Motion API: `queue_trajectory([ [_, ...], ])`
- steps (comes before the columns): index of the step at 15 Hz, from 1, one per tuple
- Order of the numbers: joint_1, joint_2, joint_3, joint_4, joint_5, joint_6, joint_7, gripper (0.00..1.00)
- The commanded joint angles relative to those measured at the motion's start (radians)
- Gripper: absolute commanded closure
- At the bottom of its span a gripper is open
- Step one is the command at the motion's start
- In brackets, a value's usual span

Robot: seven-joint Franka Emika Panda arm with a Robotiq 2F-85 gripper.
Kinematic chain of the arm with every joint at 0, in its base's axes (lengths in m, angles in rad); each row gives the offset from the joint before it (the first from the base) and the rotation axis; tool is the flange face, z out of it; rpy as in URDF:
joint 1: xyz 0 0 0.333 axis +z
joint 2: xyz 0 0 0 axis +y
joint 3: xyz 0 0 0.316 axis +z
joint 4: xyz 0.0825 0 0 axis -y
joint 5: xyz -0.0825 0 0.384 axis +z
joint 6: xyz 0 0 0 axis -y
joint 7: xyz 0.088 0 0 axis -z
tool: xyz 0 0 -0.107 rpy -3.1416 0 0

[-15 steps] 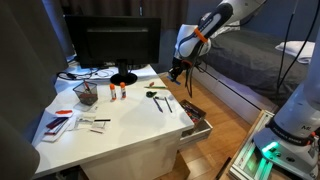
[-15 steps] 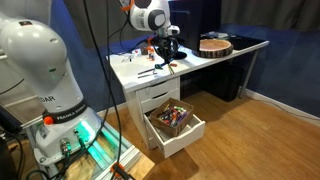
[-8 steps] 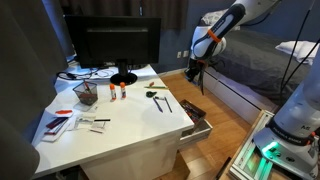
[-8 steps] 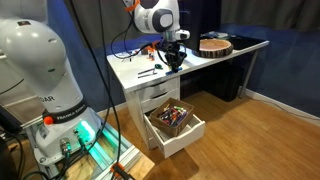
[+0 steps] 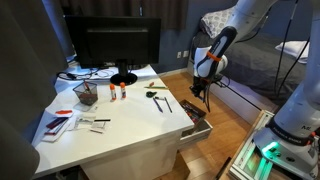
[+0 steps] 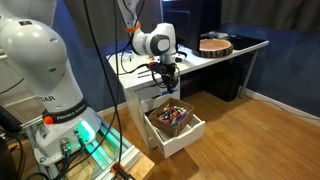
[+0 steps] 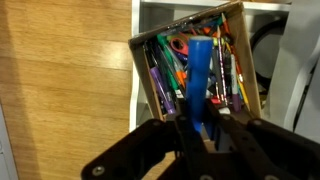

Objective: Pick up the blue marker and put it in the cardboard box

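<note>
The gripper will first go down to bring the blue marker close above the pens in the open cardboard box, because the marker is still hanging above them.
My gripper is shut on the blue marker, which sticks out forward from between the fingers in the wrist view. Right below it is the cardboard box, brown and open-topped, full of several coloured pens and markers. The box sits in the pulled-out white drawer of the desk. In both exterior views the gripper hangs past the desk's edge, just above the box. The marker is above the box and not touching its contents.
The white desk holds a monitor, a black mesh pen cup, loose pens and papers. A bed stands behind the arm. A round wooden item lies at the desk's far end. Wooden floor surrounds the drawer.
The arm has moved off the desk top and down toward the open drawer, carrying the blue marker; the gripper now hangs just above the box.
</note>
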Motion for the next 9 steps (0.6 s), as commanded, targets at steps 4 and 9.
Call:
queue_trajectory([
  [4,0.020,0.226,0.006,0.060,0.057,0.188,-0.017,0.95],
  [9,0.040,0.333,0.001,0.122,0.095,0.244,-0.031,0.55],
])
